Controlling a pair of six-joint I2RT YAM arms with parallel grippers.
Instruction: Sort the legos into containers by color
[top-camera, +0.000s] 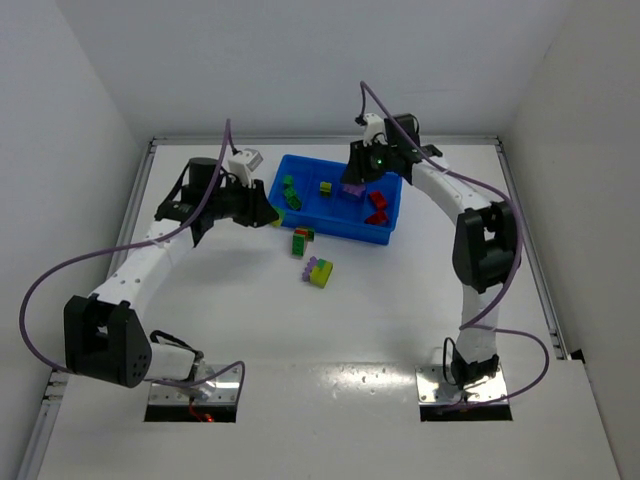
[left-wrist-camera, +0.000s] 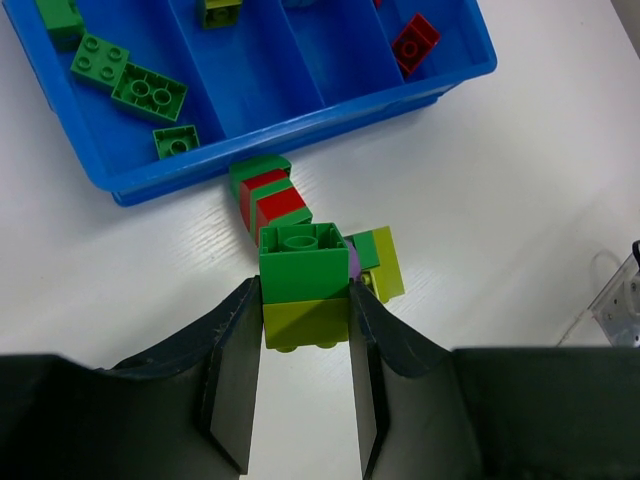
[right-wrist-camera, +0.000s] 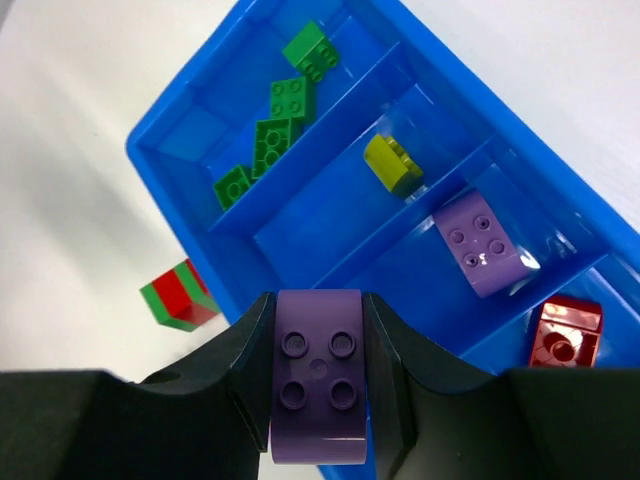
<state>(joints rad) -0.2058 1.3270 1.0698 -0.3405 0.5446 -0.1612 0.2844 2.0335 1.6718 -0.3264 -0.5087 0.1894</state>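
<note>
A matching purple brick lies in one section of the tray, so my right gripper will lower into its open near end and release.
My left gripper (left-wrist-camera: 305, 300) is shut on a two-brick stack (left-wrist-camera: 303, 285), green on top of yellow-green, just off the near-left corner of the blue tray (top-camera: 335, 226). My right gripper (right-wrist-camera: 318, 340) is shut on a purple brick (right-wrist-camera: 318, 375) above the inside of the tray. The tray's four compartments hold green bricks (right-wrist-camera: 275, 130), a yellow-green brick (right-wrist-camera: 392, 165), a purple brick (right-wrist-camera: 478, 243) and red bricks (right-wrist-camera: 565, 333). A red-and-green cluster (top-camera: 301, 240) and a purple and yellow-green cluster (top-camera: 320, 271) lie on the table in front of the tray.
A small white part of the left arm's wrist shows left of the tray. Something of clear plastic (left-wrist-camera: 620, 300) shows at the right edge of the left wrist view. White walls close in the table at the back and sides.
</note>
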